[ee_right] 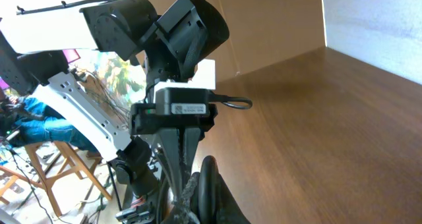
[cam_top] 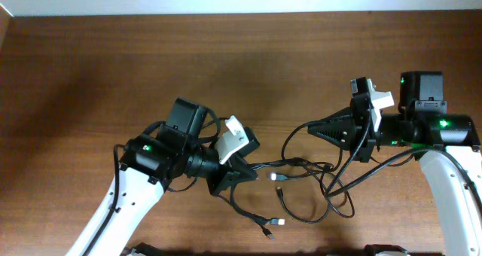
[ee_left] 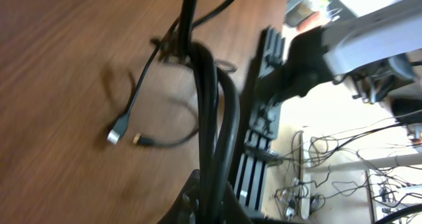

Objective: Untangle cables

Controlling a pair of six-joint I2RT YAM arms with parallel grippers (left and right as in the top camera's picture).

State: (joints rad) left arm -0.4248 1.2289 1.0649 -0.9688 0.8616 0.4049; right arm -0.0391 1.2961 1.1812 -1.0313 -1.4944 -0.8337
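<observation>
My left gripper swings outward and to the left in the overhead view next, over bare wood clear of my right gripper, to release the bundle.
Several thin black cables (cam_top: 316, 170) lie tangled on the wooden table between my two arms. A metal-tipped plug (cam_top: 276, 178) and another plug (cam_top: 280, 223) rest near the front. My left gripper (cam_top: 248, 173) is shut on a bundle of the cables (ee_left: 214, 105), which runs up and away from its jaws (ee_left: 211, 207); a loose plug (ee_left: 117, 133) lies on the wood to the left. My right gripper (cam_top: 310, 129) points left, above the tangle. It is shut on a black cable loop (ee_right: 210, 178) beside a braided strand at its jaws (ee_right: 198, 197).
The brown table (cam_top: 226, 60) ends at its far edge along the top, against a white wall. The two arms face each other closely: the right arm (ee_left: 356, 33) fills the left wrist view's top right, and the left arm (ee_right: 178, 33) looms in the right wrist view.
</observation>
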